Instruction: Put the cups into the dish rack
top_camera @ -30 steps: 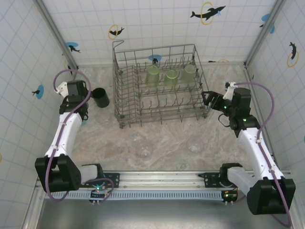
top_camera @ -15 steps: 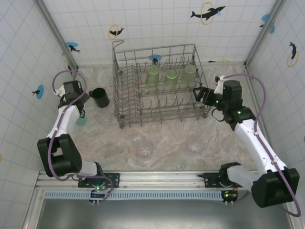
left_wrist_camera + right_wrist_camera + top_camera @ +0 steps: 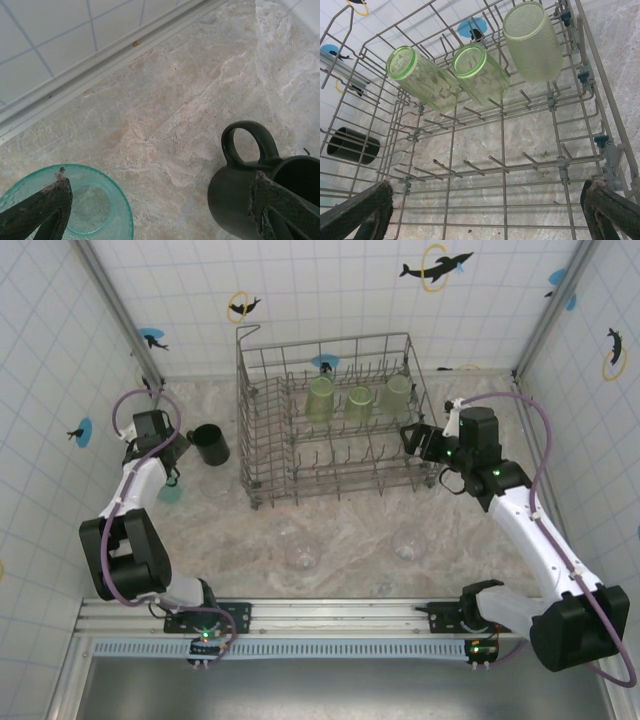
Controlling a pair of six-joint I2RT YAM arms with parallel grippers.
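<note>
The left gripper lowers one finger into the teal cup and one outside its mug-side rim (image 3: 181, 492) next, as bare table lies between cup and mug (image 3: 210, 444).
The grey wire dish rack (image 3: 262, 455) stands at the back centre with three light-green tumblers (image 3: 359, 403) standing upside down in its far row. They also appear in the right wrist view as tumblers (image 3: 480, 72) above the rack wires (image 3: 501, 150). My right gripper (image 3: 415, 440) (image 3: 487, 212) hangs open over the rack's right side, with nothing held. My left gripper (image 3: 178, 462) (image 3: 160, 215) is open above bare table, one finger over the teal cup (image 3: 170, 493) (image 3: 107, 205) and the other over the black mug (image 3: 210, 444) (image 3: 235, 195).
Two clear cups (image 3: 302, 552) (image 3: 407, 543) stand on the marble table in front of the rack. Tiled walls close in on the left, back and right. The wall's metal base rail (image 3: 100, 65) runs close to the left of the left gripper.
My right gripper has moved left, from beside the rack to over its right side. The left arm has come down, uncovering more of the teal cup, while its gripper stayed near the mug.
</note>
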